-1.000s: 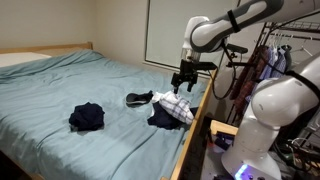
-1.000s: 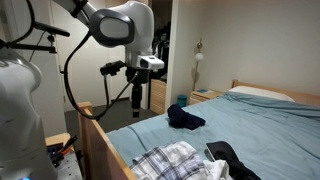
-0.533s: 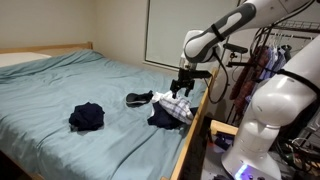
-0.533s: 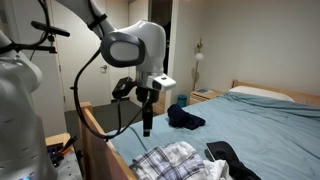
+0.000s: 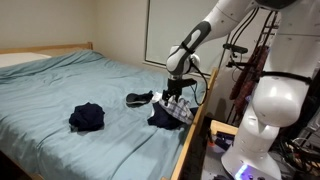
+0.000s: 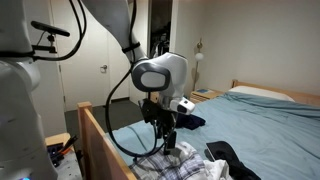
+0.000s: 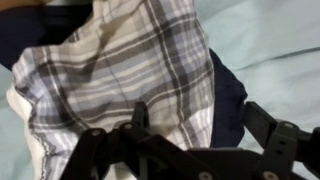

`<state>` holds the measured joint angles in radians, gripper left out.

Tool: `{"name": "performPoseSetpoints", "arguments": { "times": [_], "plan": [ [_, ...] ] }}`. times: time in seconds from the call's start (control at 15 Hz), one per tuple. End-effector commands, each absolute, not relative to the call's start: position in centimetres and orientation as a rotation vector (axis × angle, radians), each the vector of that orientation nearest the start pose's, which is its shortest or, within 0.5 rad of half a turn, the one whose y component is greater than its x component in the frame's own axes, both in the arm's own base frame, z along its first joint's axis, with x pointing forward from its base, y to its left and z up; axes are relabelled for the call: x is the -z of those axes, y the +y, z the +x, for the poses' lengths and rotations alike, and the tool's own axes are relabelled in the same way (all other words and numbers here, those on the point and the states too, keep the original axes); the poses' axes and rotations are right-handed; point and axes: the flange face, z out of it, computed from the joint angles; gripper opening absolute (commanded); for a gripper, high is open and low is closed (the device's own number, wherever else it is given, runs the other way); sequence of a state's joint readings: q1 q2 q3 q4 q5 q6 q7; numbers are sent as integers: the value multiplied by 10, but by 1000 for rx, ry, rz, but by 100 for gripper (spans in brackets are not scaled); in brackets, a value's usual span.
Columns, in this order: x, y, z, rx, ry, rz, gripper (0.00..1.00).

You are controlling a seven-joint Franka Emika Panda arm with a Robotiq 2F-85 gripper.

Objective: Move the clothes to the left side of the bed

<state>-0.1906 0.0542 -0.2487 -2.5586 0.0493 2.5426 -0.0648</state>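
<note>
Before closing it, I will lower my gripper into the plaid shirt beside the navy garment's showing edge, because its open fingers already straddle that cloth.
A grey-and-white plaid shirt lies on a navy garment in a pile [image 5: 170, 112] near the bed's edge; it also shows in an exterior view [image 6: 172, 160] and fills the wrist view [image 7: 130, 65]. The navy garment [image 7: 230, 95] shows beside it. My gripper [image 5: 176, 97] hangs just above this pile, also seen in an exterior view [image 6: 168, 142]. In the wrist view its jaws [image 7: 200, 125] are open, straddling the plaid and navy cloth, holding nothing. A dark blue bundle [image 5: 87, 117] and a small black garment [image 5: 139, 98] lie further in on the teal bed.
The wooden bed frame rail [image 5: 195, 130] runs beside the pile, and also shows in an exterior view [image 6: 100, 135]. A clothes rack [image 5: 262, 60] stands past the rail. The robot base [image 5: 240, 163] is close by. A nightstand with a lamp [image 6: 200, 90] stands behind the bed.
The arm has come down from high above the bed rail and moved in over the plaid pile; the open gripper is now just above the cloth. The clothes have not moved.
</note>
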Motion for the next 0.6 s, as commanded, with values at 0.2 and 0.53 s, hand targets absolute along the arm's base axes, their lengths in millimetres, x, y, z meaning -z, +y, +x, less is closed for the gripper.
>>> {"name": "performPoseSetpoints", "arguments": {
  "times": [0.2,0.53],
  "plan": [
    [-230,-201,422,-104,713,-3080,100],
    [-149,-226,411,-127,915,-3052,100]
  ]
}}
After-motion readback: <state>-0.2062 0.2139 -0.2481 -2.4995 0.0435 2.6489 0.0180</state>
